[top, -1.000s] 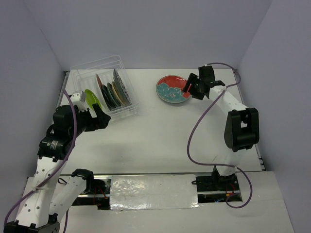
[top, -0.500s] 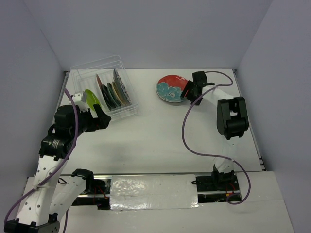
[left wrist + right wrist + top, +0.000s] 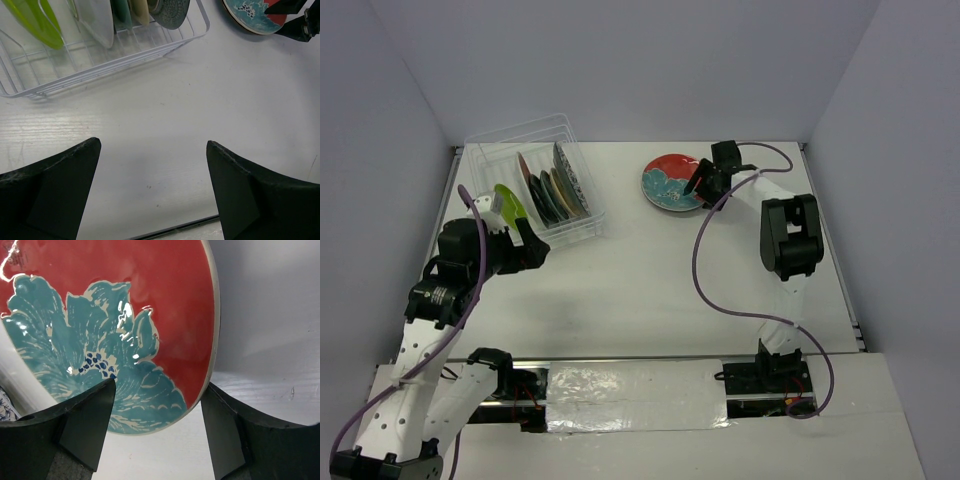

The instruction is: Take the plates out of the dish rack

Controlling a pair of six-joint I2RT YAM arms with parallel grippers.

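The left gripper turns outward over the rack next, onto the red plate's white rim (image 3: 524,169) (image 3: 96,21) beside the green one, since upright plates still stand in the rack.
The clear dish rack (image 3: 490,160) stands at the back left and holds several upright plates, among them a lime green one (image 3: 508,203) and darker ones (image 3: 560,190). A red plate with a teal flower (image 3: 667,183) lies flat on the table at the back middle. My right gripper (image 3: 703,187) is open at that plate's right edge. In the right wrist view the plate's rim (image 3: 150,340) sits between the spread fingers (image 3: 82,425). My left gripper (image 3: 525,243) is open and empty in front of the rack's near left corner (image 3: 30,90). The green plate also shows in the left wrist view (image 3: 35,22).
The table's left edge runs close beside the rack (image 3: 455,190). The right arm's purple cable (image 3: 705,270) loops over the table's right half. Grey walls close in the back and both sides.
The right arm has folded back, its elbow swinging up and left, while its gripper stays at the red plate's right edge. The left gripper has barely shifted. The plates have not moved.
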